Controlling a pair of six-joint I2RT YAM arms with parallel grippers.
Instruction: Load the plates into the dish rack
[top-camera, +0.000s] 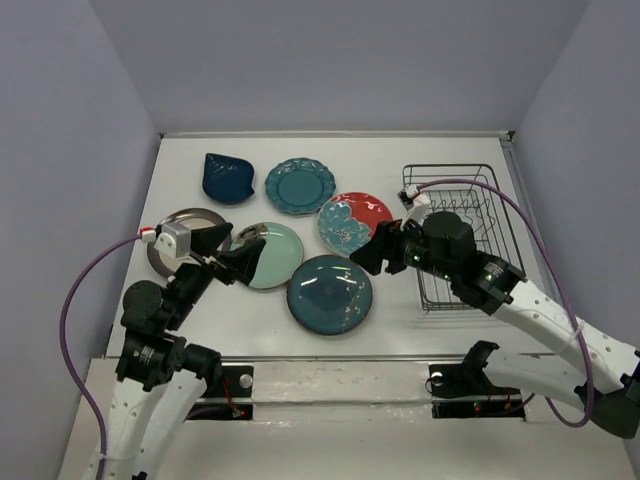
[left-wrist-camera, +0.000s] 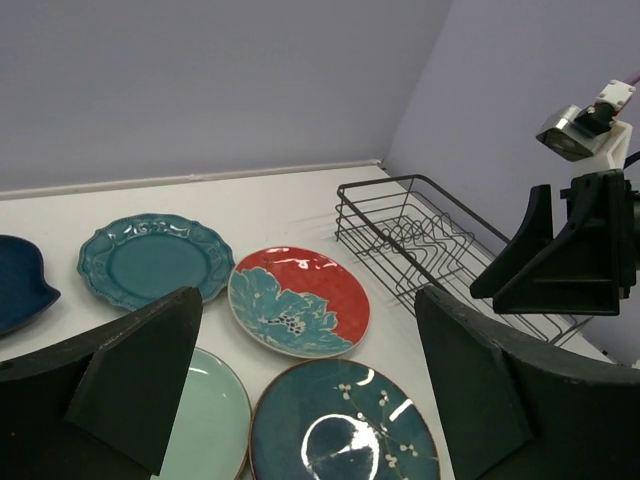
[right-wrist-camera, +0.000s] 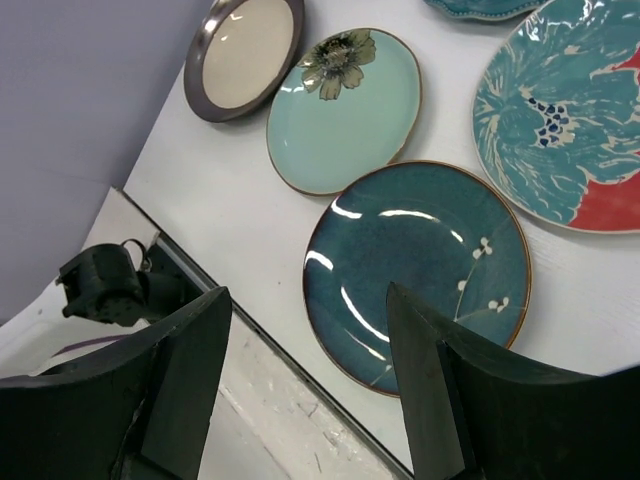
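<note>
The dark teal plate's rim facing the rack has bare tabletop beside it, so the robot's right gripper will go down and pull back to close on that rim.
Six plates lie flat on the white table: navy leaf-shaped (top-camera: 228, 177), teal scalloped (top-camera: 300, 185), red with teal flowers (top-camera: 355, 222), pale mint (top-camera: 272, 255), dark teal glazed (top-camera: 330, 293) and cream with a dark rim (top-camera: 183, 240). The black wire dish rack (top-camera: 462, 235) stands empty at the right. My left gripper (top-camera: 236, 262) is open and empty above the mint plate's left edge. My right gripper (top-camera: 375, 250) is open and empty, raised between the red plate and the rack. The left wrist view shows the red plate (left-wrist-camera: 298, 300), dark teal plate (left-wrist-camera: 345, 425) and rack (left-wrist-camera: 430, 240).
The right wrist view looks down on the dark teal plate (right-wrist-camera: 415, 265), mint plate (right-wrist-camera: 345, 110) and cream plate (right-wrist-camera: 245, 50) with a dark rim, with the table's near edge (right-wrist-camera: 250, 330) below. Grey walls enclose the table on three sides. The right arm's wrist (left-wrist-camera: 570, 250) shows beside the rack.
</note>
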